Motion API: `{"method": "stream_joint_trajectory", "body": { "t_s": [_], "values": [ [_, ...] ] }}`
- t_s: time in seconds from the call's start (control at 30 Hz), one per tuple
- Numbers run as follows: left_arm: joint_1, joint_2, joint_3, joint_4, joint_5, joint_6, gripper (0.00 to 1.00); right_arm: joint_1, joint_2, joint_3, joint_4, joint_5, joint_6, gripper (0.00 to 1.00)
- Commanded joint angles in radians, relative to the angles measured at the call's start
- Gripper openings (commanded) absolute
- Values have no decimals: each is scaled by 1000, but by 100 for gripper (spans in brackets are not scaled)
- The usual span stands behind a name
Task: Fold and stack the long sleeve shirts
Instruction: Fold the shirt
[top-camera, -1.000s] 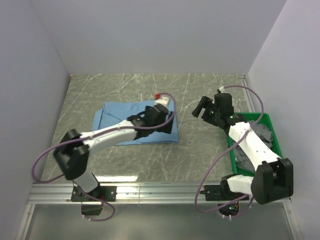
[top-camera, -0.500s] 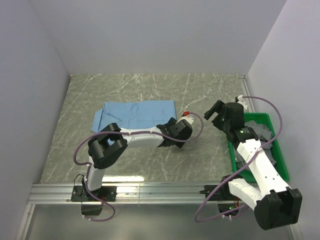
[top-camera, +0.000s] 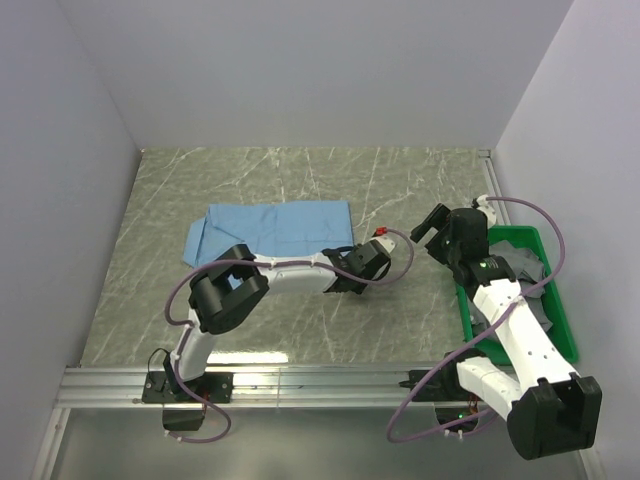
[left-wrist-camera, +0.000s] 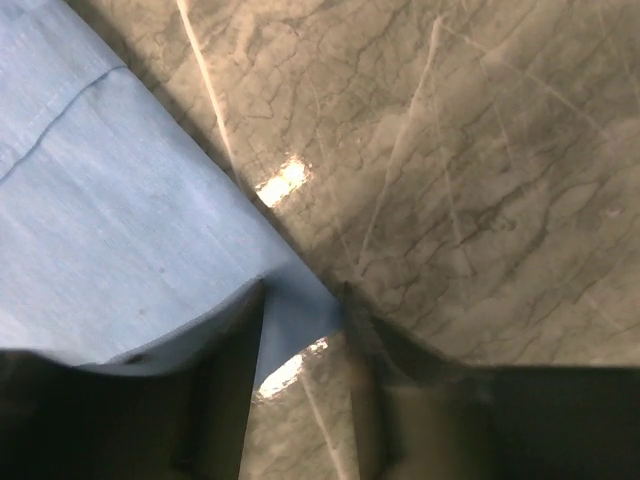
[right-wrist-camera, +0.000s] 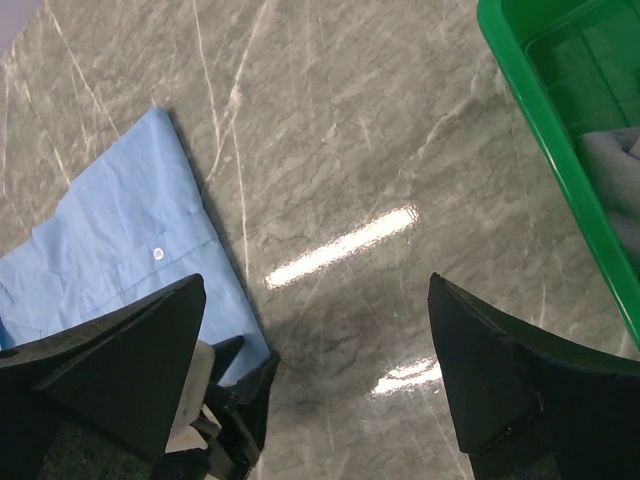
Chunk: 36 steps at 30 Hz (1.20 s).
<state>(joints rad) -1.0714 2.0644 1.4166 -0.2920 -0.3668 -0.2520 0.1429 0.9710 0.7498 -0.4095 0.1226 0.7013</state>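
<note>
I should next lower my right gripper to the left in the top view onto the middle of the shirt's bin-side edge (top-camera: 351, 227) (right-wrist-camera: 214, 236), because my left gripper is at the shirt's near corner.
A light blue long sleeve shirt (top-camera: 270, 230) lies folded flat at the table's middle left. My left gripper (top-camera: 340, 280) is low at its near right corner. In the left wrist view the blue cloth (left-wrist-camera: 110, 220) fills the left, and its corner sits between the tips of the left gripper (left-wrist-camera: 303, 300). Those jaws are narrowed round the corner, with a gap and bare table still showing between them. My right gripper (top-camera: 430, 222) hovers wide open to the right of the shirt. In its own view the right gripper (right-wrist-camera: 316, 290) holds nothing, over bare table beside the shirt (right-wrist-camera: 120, 230).
A green bin (top-camera: 510, 231) stands at the right edge with grey garments (top-camera: 525, 265) in it; its wall (right-wrist-camera: 540, 110) shows in the right wrist view. White walls close in the left, back and right. The table is grey marble.
My left gripper has moved from over the shirt to its near right corner and its jaws have narrowed. The right arm has swung a little right, toward the bin.
</note>
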Motion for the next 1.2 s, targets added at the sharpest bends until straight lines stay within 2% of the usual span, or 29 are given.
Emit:
{"method": "stream_joint_trajectory", "body": {
  "t_s": [0.0, 0.17, 0.27, 0.33, 0.5, 0.63, 0.8, 0.97, 1.17],
  "values": [
    [-2, 40, 44, -65, 23, 5, 31, -11, 5, -3, 38, 11, 9, 98],
    [13, 40, 45, -85, 12, -13, 10, -12, 9, 2, 51, 5, 4, 97],
    [39, 16, 29, -78, 2, -35, 1, -17, 11, 2, 61, -6, 3, 96],
    [56, -12, 13, -67, 6, -49, 0, -19, 18, -1, 81, -20, 3, 96],
    [106, -148, -67, 6, 80, -110, 1, -22, 64, 3, 150, -167, 0, 96],
    [126, -207, -91, 31, 150, -150, 0, -26, 168, 36, 169, -257, 36, 97],
    [145, -256, -125, 54, 176, -181, 0, -49, 264, 14, 309, -400, 125, 98],
    [174, -299, -153, 83, 226, -211, 1, -43, 484, 60, 435, -622, 159, 99],
    [179, -305, -150, 102, 265, -230, 0, 20, 705, 135, 561, -727, 204, 97]
  ]
}}
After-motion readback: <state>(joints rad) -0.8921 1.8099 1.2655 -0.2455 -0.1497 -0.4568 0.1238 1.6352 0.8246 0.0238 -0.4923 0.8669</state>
